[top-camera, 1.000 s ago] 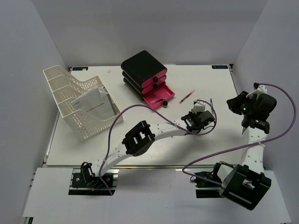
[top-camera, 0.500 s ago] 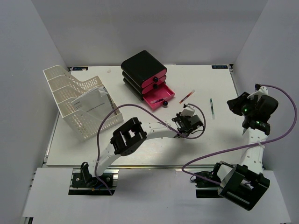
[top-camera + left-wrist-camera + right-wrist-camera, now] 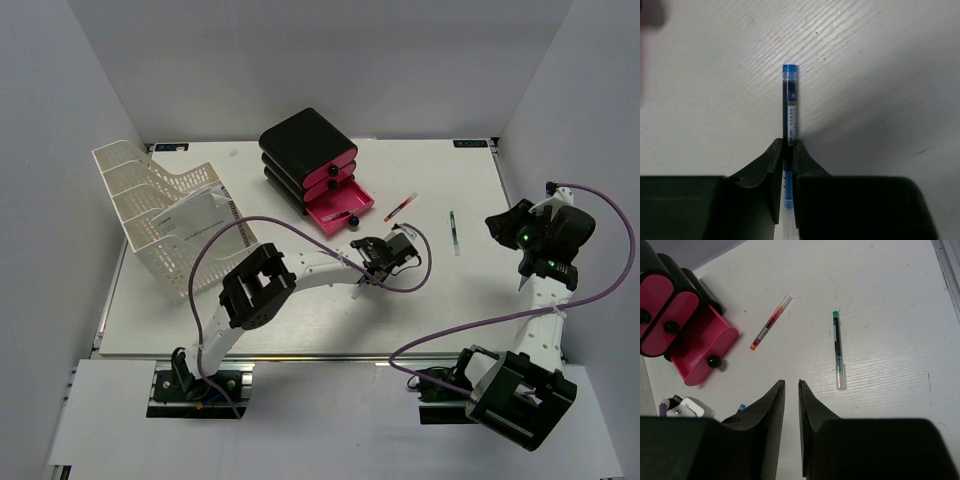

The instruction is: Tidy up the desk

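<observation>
The pink drawer [image 3: 340, 207] is open and already has a pen inside. My left gripper will next lift the blue pen outward over the drawer, then go down to release it.
The desk [image 3: 440, 300] is a white tabletop with a metal rail at its front. My left gripper [image 3: 366, 268] is low over the desk's middle, just in front of the open pink drawer [image 3: 340, 207]. In the left wrist view it [image 3: 788, 142] is shut on a blue pen [image 3: 789, 100] that sticks out ahead of the tips. My right gripper [image 3: 491, 220] hangs above the desk's right side. In the right wrist view its jaws [image 3: 791, 383] stand a narrow gap apart with nothing between them.
A green pen [image 3: 453, 232] [image 3: 837, 347] and a red pen [image 3: 400, 207] [image 3: 771, 322] lie right of the black-and-pink drawer unit [image 3: 310, 160], whose bottom drawer is open. A white mesh paper tray [image 3: 160, 215] holding papers stands at the left. Grey walls enclose the desk.
My left gripper has moved left, away from the green pen and toward the open pink drawer. The right arm has barely moved.
</observation>
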### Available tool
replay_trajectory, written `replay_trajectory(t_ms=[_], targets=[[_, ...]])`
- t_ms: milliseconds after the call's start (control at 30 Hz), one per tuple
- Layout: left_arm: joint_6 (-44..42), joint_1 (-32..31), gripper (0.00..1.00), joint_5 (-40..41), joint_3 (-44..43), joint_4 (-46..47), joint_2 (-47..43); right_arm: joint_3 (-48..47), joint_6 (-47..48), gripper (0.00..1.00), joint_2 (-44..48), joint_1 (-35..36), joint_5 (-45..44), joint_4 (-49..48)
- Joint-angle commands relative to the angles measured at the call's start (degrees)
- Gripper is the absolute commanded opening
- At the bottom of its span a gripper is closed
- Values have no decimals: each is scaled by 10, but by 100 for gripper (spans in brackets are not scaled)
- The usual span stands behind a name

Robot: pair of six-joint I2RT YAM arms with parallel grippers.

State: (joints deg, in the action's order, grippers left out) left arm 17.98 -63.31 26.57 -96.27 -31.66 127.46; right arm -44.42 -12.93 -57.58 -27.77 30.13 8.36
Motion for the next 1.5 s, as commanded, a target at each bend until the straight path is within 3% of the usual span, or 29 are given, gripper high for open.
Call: replay_trajectory(t_ms=[0, 333, 767, 1000, 1467], targets=[[-70, 32, 0, -66, -26, -29, -67, 6, 4, 23, 8, -4, 4, -27], [-169, 107, 0, -143, -45, 0, -136, 12, 15, 22, 14, -4, -6, -37], [-305, 183, 0, -97, -201, -28, -30, 21, 24, 21, 23, -5, -10, -51], [-324, 205, 0, -97, -166, 35, -26, 22, 26, 21, 23, -4, -10, -53], [-323, 211, 2, -114, -174, 47, 22, 25, 28, 21, 23, -6, -13, -55]])
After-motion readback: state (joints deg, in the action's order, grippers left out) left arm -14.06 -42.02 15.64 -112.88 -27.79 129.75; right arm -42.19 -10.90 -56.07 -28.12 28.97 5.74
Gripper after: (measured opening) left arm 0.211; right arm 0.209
